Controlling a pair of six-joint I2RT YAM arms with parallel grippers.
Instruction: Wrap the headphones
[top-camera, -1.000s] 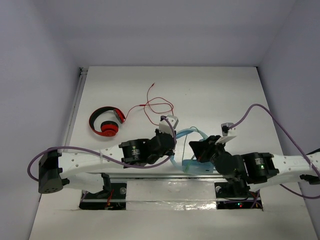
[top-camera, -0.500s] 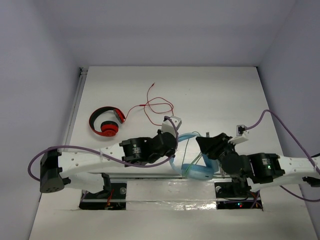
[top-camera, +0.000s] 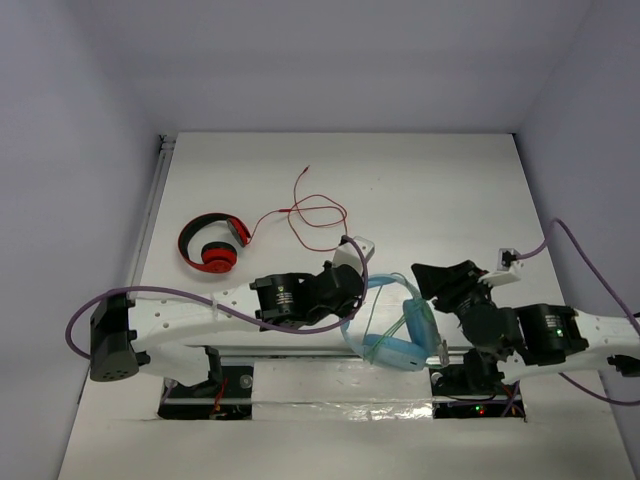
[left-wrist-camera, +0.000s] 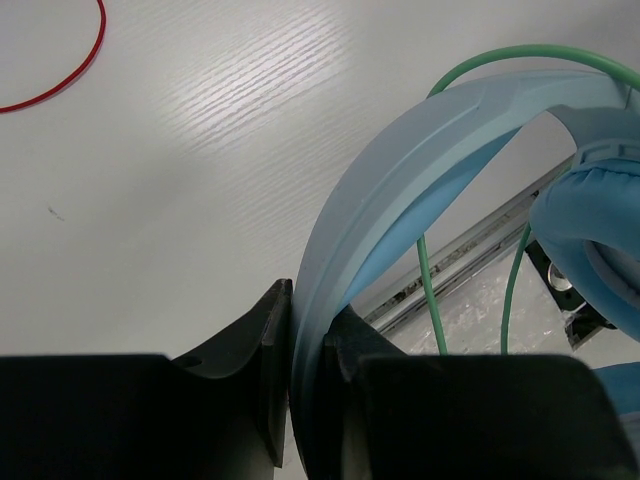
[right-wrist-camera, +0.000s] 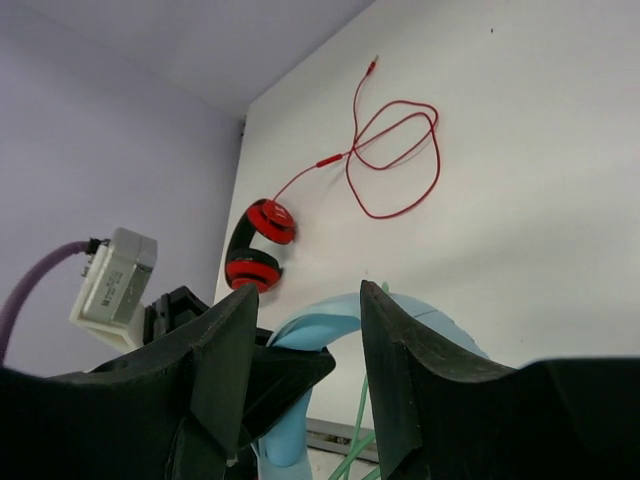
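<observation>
The left gripper needs to go outward next, then down toward the table near the red cable, since the headphones are hanging over the metal bar.
The light blue headphones (top-camera: 392, 338) hang at the table's near edge between the two arms, with the thin green cable (top-camera: 374, 322) looped across the band. My left gripper (top-camera: 352, 292) is shut on the wide headband (left-wrist-camera: 400, 170), which is pinched between its jaws (left-wrist-camera: 308, 312). A padded ear cup (left-wrist-camera: 592, 230) and the green cable (left-wrist-camera: 430, 290) show to the right. My right gripper (right-wrist-camera: 308, 312) stands open with nothing between its fingers; the headband (right-wrist-camera: 318, 328) lies beyond them. In the top view the right gripper (top-camera: 428, 278) sits just right of the headphones.
Smaller red-and-black headphones (top-camera: 210, 245) lie at the left, with their red cable (top-camera: 315, 212) curling across the middle of the table. A metal rail (top-camera: 290, 353) runs along the near edge. Walls close in on the left, back and right.
My right gripper has opened, let go of the headphones and drawn back to the right. The left gripper, still holding the headband, moved slightly right and the ear cups swung toward the near edge.
</observation>
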